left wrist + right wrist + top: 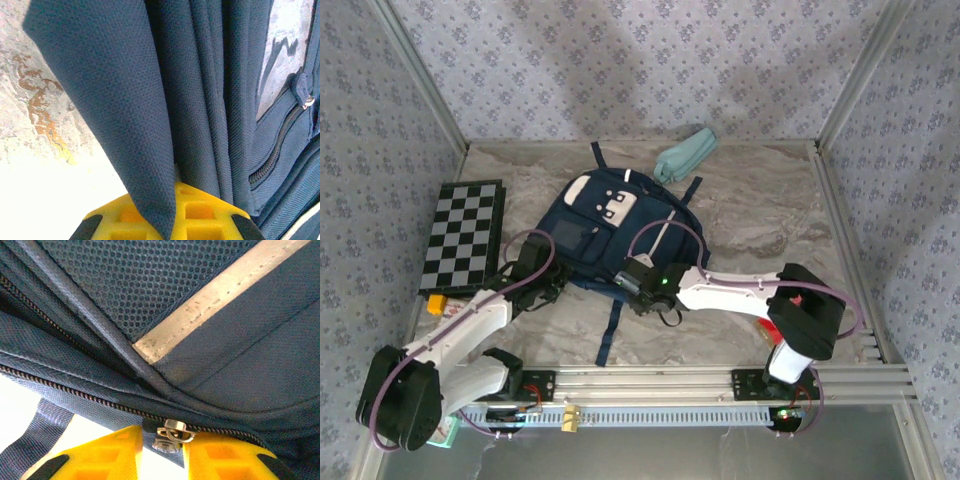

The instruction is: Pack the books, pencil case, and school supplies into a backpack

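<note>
My left gripper moves outward next, toward the marble [523, 222] beside the checkered board. It releases the backpack's fold there, to stretch the backpack's edge away from the zipper pull.
The navy backpack [605, 222] lies flat mid-table, its white patches facing up. My left gripper [548, 283] is at its near left edge, and in the left wrist view this gripper [167, 202] is shut on a fold of the backpack fabric [125, 100]. My right gripper [630, 283] is at the near right edge. Its yellow fingers [105, 455] stand close on either side of a metal zipper pull [172, 435] on the bag's zip. The teal pencil case [683, 155] lies beyond the bag at the back. The books are out of view, and the red packet is partly hidden under the right arm.
A black-and-white checkered board [465, 235] lies left of the bag. A loose dark strap [610, 325] trails toward the near rail. Metal frame posts and patterned walls enclose the marble table [760, 215].
</note>
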You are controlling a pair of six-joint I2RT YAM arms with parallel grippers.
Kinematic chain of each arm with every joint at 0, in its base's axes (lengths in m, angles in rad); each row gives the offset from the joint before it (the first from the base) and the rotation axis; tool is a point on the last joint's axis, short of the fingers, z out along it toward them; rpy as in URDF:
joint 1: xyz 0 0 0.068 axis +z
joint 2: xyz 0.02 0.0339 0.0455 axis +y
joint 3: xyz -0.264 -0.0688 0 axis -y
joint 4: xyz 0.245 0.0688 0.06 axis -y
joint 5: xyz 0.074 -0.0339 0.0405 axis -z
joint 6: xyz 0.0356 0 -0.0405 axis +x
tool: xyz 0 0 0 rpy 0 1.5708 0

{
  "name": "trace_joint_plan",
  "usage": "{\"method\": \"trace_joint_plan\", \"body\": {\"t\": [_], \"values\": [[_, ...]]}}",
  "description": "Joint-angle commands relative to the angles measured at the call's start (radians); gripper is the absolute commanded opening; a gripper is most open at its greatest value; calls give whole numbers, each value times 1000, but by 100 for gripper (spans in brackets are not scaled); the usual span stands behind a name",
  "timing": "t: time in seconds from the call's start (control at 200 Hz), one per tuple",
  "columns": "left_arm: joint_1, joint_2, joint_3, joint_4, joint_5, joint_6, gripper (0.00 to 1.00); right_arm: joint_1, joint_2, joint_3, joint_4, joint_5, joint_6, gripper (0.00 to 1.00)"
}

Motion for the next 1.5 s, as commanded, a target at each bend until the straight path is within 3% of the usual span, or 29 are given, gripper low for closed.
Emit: {"method": "trace_joint_plan", "body": {"t": [0.0,0.235,0.555,0.77,1.119,1.314,1.494], "values": [[4,2,36,31,7,14,0,-13,45,42,26,39,-34,29],[4,6,26,44,16,6,0,-8,112,66,7,141,-9,35],[16,9,52,13,-24,51,0,12,62,73,-56,195,-27,13],[128,46,102,-29,-18,133,0,7,-59,-29,-137,201,50,3],[222,213,216,9,26,213,0,-47,-207,-145,-183,139,66,1],[247,404,376,38,127,331,0,-61,-145,-97,-71,3,10,3],[245,436,414,59,242,440,27,-64,-76,-34,46,-93,-20,5]]}}
